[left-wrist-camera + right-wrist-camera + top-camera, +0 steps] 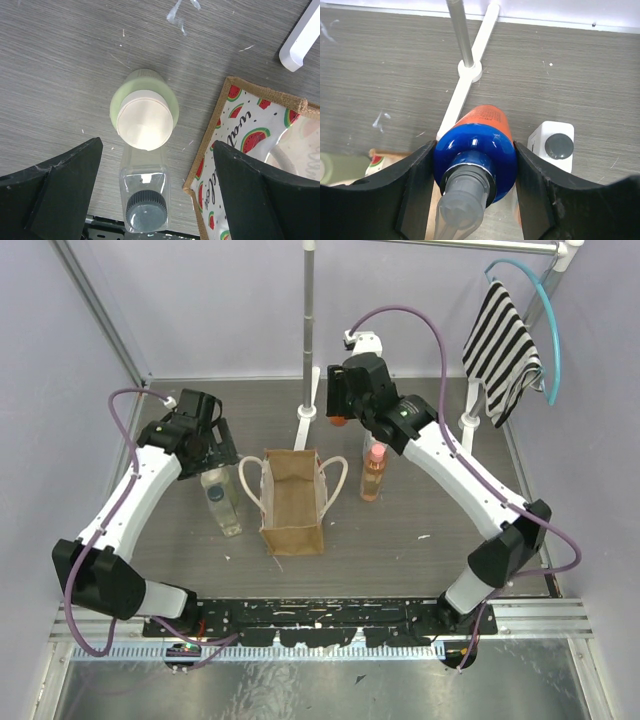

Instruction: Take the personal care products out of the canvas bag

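I will lower my right gripper next toward the bare tabletop [338, 451] beside the bag's far end and let go of the bottle there, because that open spot is below the gripper.
The canvas bag [292, 502] stands upright mid-table, its watermelon-print outer side [250, 125] showing in the left wrist view. Left of it stand two personal care products: a clear bottle with a dark cap [146, 205] [226, 512] and a green bottle with a cream cap [144, 116]. My left gripper [157, 170] [208, 448] hangs open above them, touching neither. My right gripper [474, 170] [340, 405] is shut on a blue and orange bottle [475, 150], held up behind the bag. A pink-orange bottle [373, 472] and a white bottle with a grey cap [555, 145] stand right of the bag.
A metal rack pole [309, 330] rises at the back on white base feet [470, 75] [300, 40]. A striped cloth [500, 350] hangs on a hanger at the back right. Purple walls close in the table on the left, back and right.
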